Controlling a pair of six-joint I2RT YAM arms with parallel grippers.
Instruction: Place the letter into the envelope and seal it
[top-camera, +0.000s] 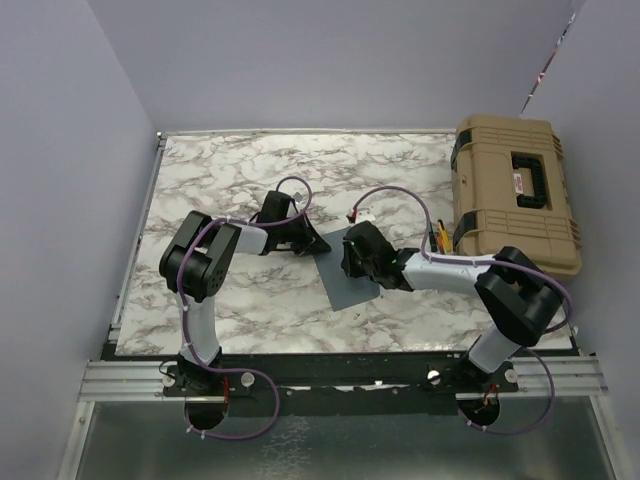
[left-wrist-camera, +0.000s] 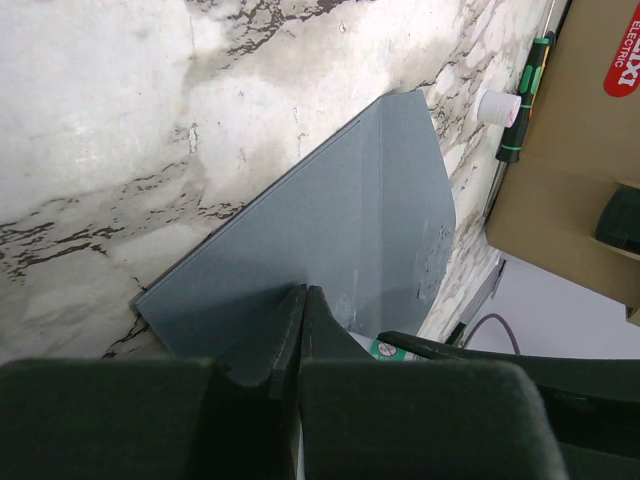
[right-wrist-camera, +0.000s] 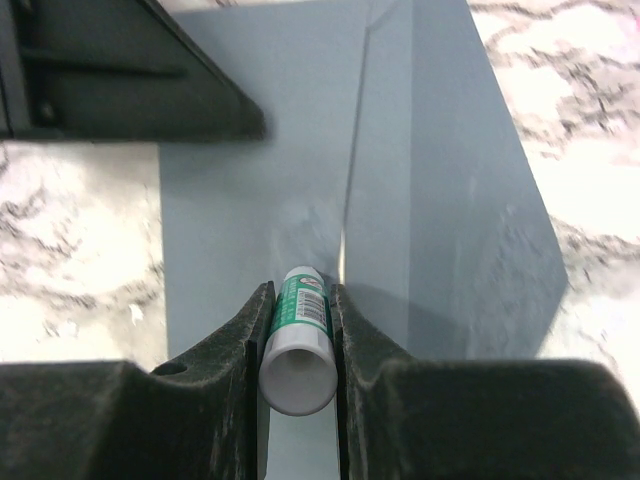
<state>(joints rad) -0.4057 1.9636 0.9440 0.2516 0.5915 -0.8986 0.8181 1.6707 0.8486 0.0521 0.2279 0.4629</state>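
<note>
My right gripper will next rise off the envelope (top-camera: 343, 280), cross the flap and go down to release the glue stick on the bare marble beyond the flap. Glue already streaks the flap.
The slate blue-grey envelope (top-camera: 343, 280) (left-wrist-camera: 340, 220) (right-wrist-camera: 250, 200) lies flat on the marble table, its flap (right-wrist-camera: 470, 190) folded open to one side. My left gripper (top-camera: 312, 243) (left-wrist-camera: 305, 292) is shut, empty, with its tips pressed down on the envelope's body. My right gripper (top-camera: 352, 262) (right-wrist-camera: 300, 290) is shut on a green-and-white glue stick (right-wrist-camera: 300, 335) (left-wrist-camera: 385, 348). The stick's tip touches the envelope beside the flap's fold. The letter is out of view.
A tan hard case (top-camera: 515, 190) (left-wrist-camera: 570, 150) stands at the table's right edge. A green-handled screwdriver (left-wrist-camera: 520, 100) and a small white cap (left-wrist-camera: 498, 105) (top-camera: 362, 213) lie between the case and the envelope. Walls close in the left and back.
</note>
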